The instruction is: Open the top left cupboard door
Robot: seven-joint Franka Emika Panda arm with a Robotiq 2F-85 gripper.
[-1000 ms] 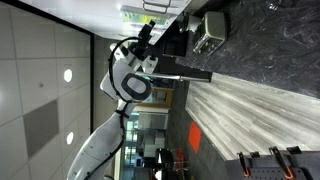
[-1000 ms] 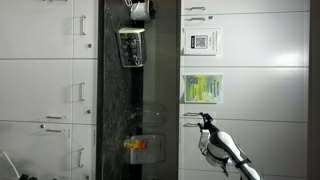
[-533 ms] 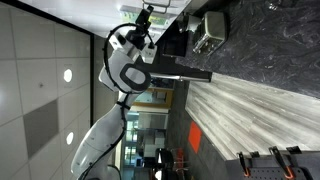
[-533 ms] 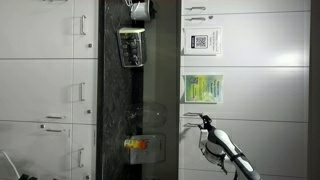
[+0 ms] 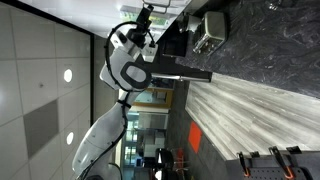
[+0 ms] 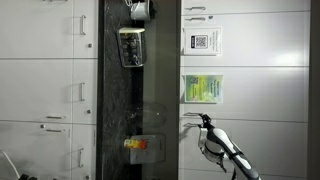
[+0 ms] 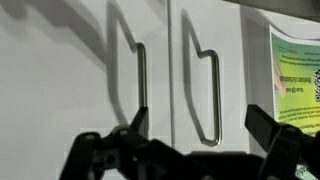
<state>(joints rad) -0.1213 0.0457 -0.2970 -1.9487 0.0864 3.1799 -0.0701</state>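
Note:
The gripper needs to move in toward the doors and slightly right in the wrist view, around the handle nearer the green notice, as its open fingers are still short of that handle.
Two plain white cupboard doors meet at a vertical seam in the wrist view, each with a metal bar handle. The left door (image 7: 60, 80) carries one handle (image 7: 140, 85). The right door (image 7: 235, 60) carries the other handle (image 7: 213, 95) and a green notice (image 7: 296, 75). My gripper (image 7: 200, 125) is open and empty, close to the doors, and its dark fingers (image 7: 262, 125) are still short of the right handle, without touching it. In an exterior view the gripper (image 6: 203, 120) sits at the handles (image 6: 192, 114) of the white doors. The arm (image 5: 130, 70) shows in an exterior view.
A dark marbled counter strip (image 6: 140, 90) runs beside the cupboards and holds a toaster (image 6: 132, 46) and an orange object (image 6: 137, 144). More white doors with handles (image 6: 82, 92) lie across it. A QR-code notice (image 6: 201, 41) hangs on a neighbouring door.
The arm's round head shifted a little between one second ago and half a second ago, bringing the gripper closer to the handles. Since then nothing visibly moved.

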